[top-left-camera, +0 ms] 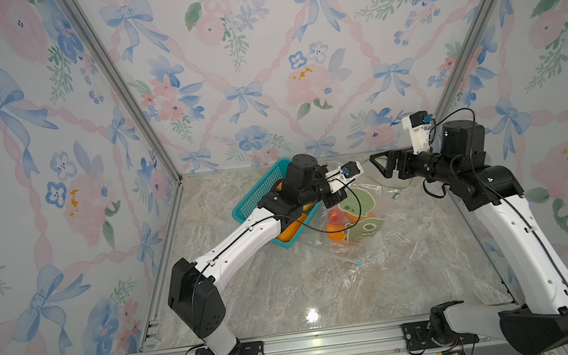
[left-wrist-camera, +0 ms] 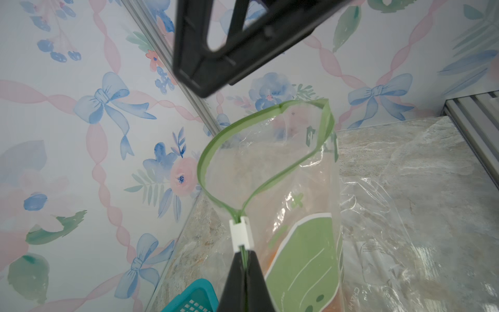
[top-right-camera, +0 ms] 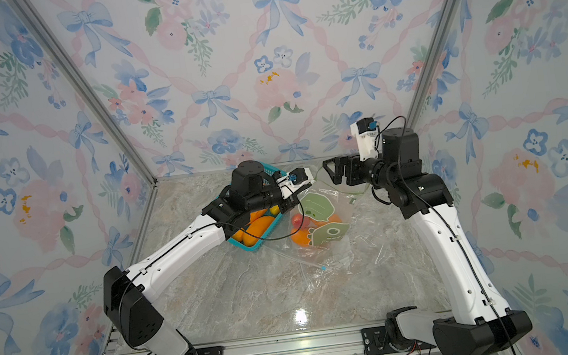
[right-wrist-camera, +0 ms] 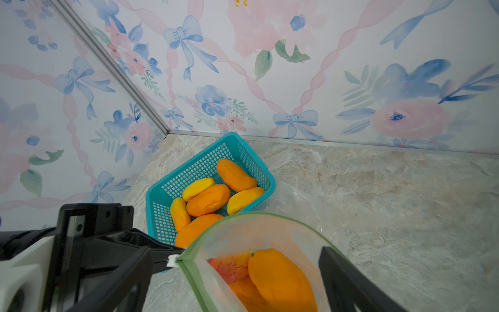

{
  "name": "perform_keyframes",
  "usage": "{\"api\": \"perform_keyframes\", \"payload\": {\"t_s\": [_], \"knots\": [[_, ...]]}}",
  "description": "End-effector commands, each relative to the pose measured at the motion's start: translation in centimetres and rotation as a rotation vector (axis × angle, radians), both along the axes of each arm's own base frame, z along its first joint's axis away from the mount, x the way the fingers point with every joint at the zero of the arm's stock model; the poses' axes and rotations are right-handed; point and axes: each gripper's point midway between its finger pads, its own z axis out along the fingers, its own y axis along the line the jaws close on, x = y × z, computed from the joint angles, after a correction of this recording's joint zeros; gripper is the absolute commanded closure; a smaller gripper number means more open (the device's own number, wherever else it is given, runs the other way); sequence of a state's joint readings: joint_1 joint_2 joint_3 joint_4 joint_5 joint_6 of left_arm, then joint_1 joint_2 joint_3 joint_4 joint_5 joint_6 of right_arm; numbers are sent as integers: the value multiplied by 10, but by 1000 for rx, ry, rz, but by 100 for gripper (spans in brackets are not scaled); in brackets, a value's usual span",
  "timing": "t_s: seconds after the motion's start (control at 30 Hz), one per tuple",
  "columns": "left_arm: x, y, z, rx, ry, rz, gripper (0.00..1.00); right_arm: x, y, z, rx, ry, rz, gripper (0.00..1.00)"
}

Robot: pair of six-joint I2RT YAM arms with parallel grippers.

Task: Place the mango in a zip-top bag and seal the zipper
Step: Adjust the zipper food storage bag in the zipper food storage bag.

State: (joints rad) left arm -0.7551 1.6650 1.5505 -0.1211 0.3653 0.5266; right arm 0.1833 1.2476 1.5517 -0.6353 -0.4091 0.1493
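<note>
My left gripper moves toward the teal basket [left-wrist-camera: 192, 298] next and lets go of the bag's zipper edge, as the basket lies beside that gripper, away from the bag's opening.
The clear zip-top bag [top-left-camera: 362, 209] with a green print stands on the table, and its green-rimmed mouth [left-wrist-camera: 209, 154] gapes open. My left gripper [left-wrist-camera: 244, 256] is shut on the zipper edge just behind the white slider [left-wrist-camera: 241, 233]. Two orange mangoes [right-wrist-camera: 280, 278] and a reddish one [right-wrist-camera: 232, 266] lie inside the bag. They show through the plastic in both top views [top-left-camera: 335, 233] [top-right-camera: 301, 237]. My right gripper [right-wrist-camera: 235, 251] hangs open over the bag's mouth with nothing between its fingers, and it is also in a top view [top-left-camera: 382, 166].
A teal basket [right-wrist-camera: 199, 164] [top-left-camera: 261, 188] holding several more mangoes [right-wrist-camera: 208, 200] stands at the back beside the bag, partly under my left arm. More clear plastic [top-left-camera: 359, 261] lies flat in front of the bag. The walls close in on three sides.
</note>
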Motion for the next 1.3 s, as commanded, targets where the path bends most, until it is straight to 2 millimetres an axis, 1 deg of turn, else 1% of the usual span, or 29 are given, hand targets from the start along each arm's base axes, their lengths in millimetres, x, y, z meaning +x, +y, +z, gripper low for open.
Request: {"api": "perform_keyframes", "payload": {"t_s": [0.0,0.1,0.17,0.23,0.27,0.33,0.37,0.4,0.47,0.57,0.6,0.7,0.77,0.87,0.9,0.93,1.03,1.07,1.13,1.27], "knots": [[-20,15,3,59,4,-94,100,-17,38,12,-32,-113,265,1],[-20,29,-18,139,50,-80,100,-26,60,16,-47,-175,394,1],[-20,38,-28,177,73,-60,100,-34,73,17,-73,-208,467,1],[-20,45,-30,186,80,-55,100,-40,88,11,-126,-228,538,1],[-19,47,-29,181,82,-54,100,-42,92,8,-148,-227,563,6],[-19,51,-21,156,89,-62,100,-42,100,1,-184,-218,608,19],[-18,54,-17,144,90,-66,99,-41,103,-2,-194,-213,623,21],[-18,56,-13,127,95,-75,93,-39,105,-5,-205,-206,635,22],[-15,58,-8,103,108,-88,85,-36,109,-8,-212,-192,653,22],[-14,57,-10,86,136,-118,70,-29,112,-10,-216,-187,663,21],[-14,55,-12,85,145,-127,67,-27,112,-12,-217,-182,661,21],[-8,51,-18,86,163,-129,62,-21,113,-12,-213,-171,657,21],[-3,48,-19,80,178,-127,62,-19,113,-14,-214,-159,657,21],[6,41,-18,62,198,-139,63,-13,110,-15,-210,-142,642,21],[10,39,-17,55,205,-138,67,-11,108,-14,-203,-137,633,21],[17,37,-18,49,216,-129,76,-9,107,-14,-198,-134,626,21],[35,33,-21,43,233,-88,97,-6,101,-11,-189,-137,607,21],[40,33,-22,44,235,-76,100,-6,99,-10,-188,-137,601,21],[45,31,-24,43,231,-71,100,-5,93,-7,-187,-145,585,21],[50,33,-18,40,209,-49,100,-5,80,-1,-189,-168,549,21]]}}
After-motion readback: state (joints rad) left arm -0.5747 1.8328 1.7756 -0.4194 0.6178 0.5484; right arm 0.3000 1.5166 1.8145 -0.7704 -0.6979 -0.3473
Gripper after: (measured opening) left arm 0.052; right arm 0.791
